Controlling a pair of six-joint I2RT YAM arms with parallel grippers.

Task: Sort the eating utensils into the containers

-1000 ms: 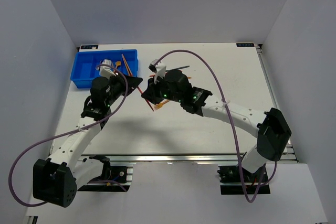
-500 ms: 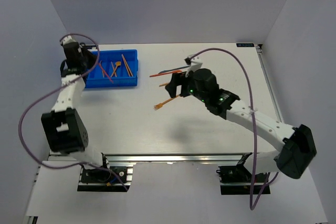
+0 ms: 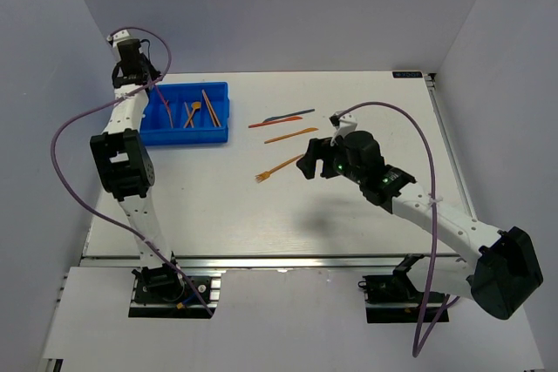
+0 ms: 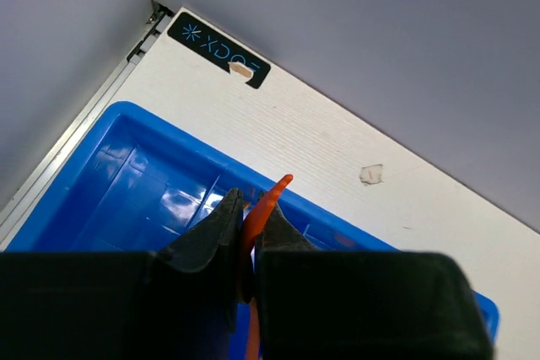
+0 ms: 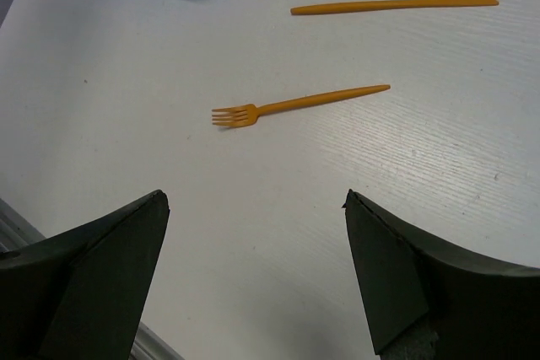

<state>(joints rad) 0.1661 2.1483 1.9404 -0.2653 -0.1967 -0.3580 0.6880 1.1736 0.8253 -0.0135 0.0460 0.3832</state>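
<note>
My left gripper lowers toward the blue tray's section beneath it next, since the red-orange utensil (image 4: 277, 188) in its fingers still hangs above the tray's bottom.
My left gripper (image 4: 251, 201) is shut on a thin red-orange utensil (image 4: 277, 188), whose tip sticks out past the jaws. It hangs over the back left part of the blue tray (image 4: 126, 166). From above, the left gripper (image 3: 139, 78) is at the tray's (image 3: 139, 132) far left corner. Orange utensils (image 3: 193, 113) lie in the tray's compartments. My right gripper (image 5: 253, 200) is open and empty, a little short of an orange fork (image 5: 295, 105). An orange knife (image 5: 396, 4) lies beyond the fork. In the top view the right gripper (image 3: 310, 164) sits just right of the fork (image 3: 279, 167).
A red utensil (image 3: 268, 123) and a dark blue one (image 3: 295, 115) lie side by side behind the orange knife (image 3: 292, 135). The grey side wall stands close to the left of the tray. The table's near edge rail (image 5: 13, 233) shows by my right gripper.
The left arm has swung from the table's middle out to the tray's far left corner with the utensil. The right gripper has opened and drawn back to the right of the fork.
</note>
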